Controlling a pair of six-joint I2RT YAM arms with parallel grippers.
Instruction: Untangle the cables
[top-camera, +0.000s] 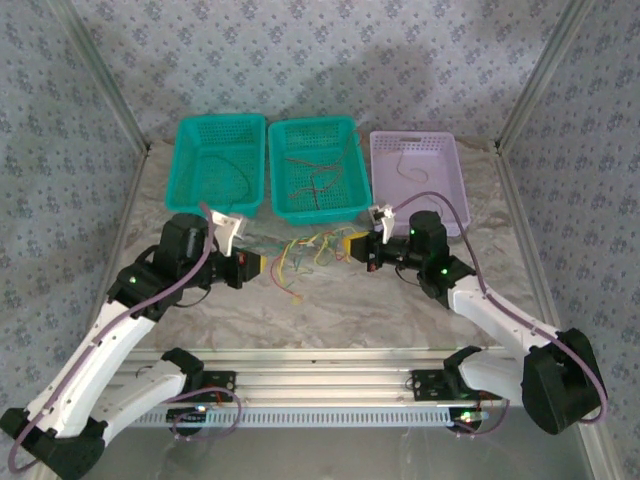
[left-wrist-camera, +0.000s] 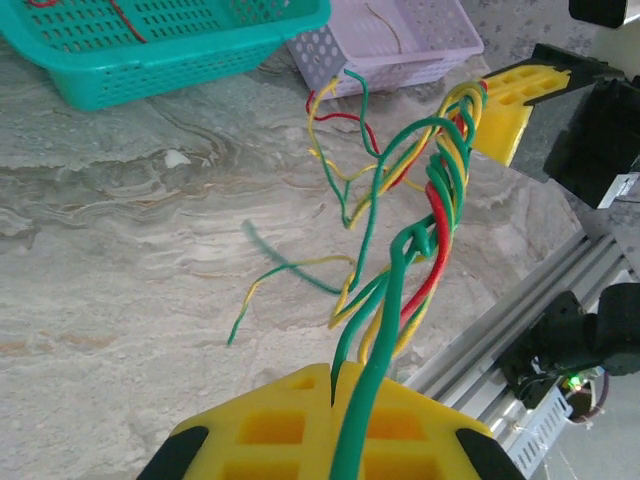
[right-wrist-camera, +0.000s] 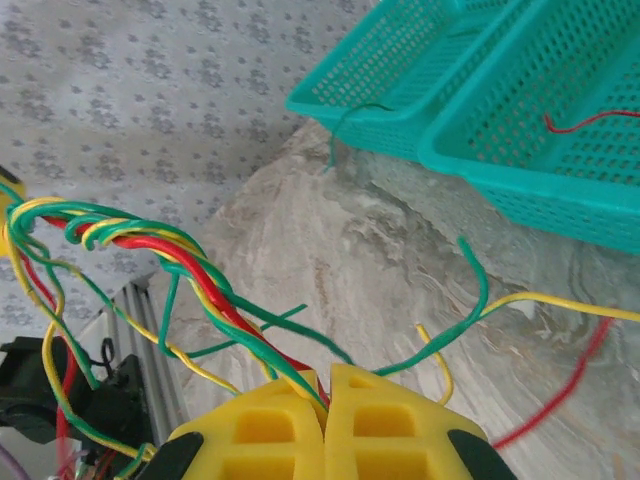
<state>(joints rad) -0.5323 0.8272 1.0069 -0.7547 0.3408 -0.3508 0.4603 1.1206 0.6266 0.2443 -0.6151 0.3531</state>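
My left gripper draws away from my right gripper next and pulls on the green cable until it slips out of the closed fingers, since the cable in its yellow fingers still runs into the twisted heap (left-wrist-camera: 445, 190).
The cables (top-camera: 305, 248), a twisted bunch of green, yellow and red wires, hang stretched just above the marble table between my two grippers. My left gripper (top-camera: 262, 264) holds the bunch's left end. In the left wrist view the yellow fingers (left-wrist-camera: 280, 425) are shut on a green cable (left-wrist-camera: 375, 370), and the twisted bunch (left-wrist-camera: 445, 190) runs off to the right gripper's yellow fingers (left-wrist-camera: 510, 105). My right gripper (top-camera: 352, 246) holds the other end. Its jaws (right-wrist-camera: 325, 390) are shut on red, green and yellow strands (right-wrist-camera: 170, 250). Loose ends splay out sideways.
Three baskets stand behind the cables: a teal one (top-camera: 222, 119) at the left, a teal one (top-camera: 312, 122) in the middle and a lilac one (top-camera: 412, 135) at the right, each with loose wires inside. An aluminium rail (top-camera: 320, 385) runs along the near edge.
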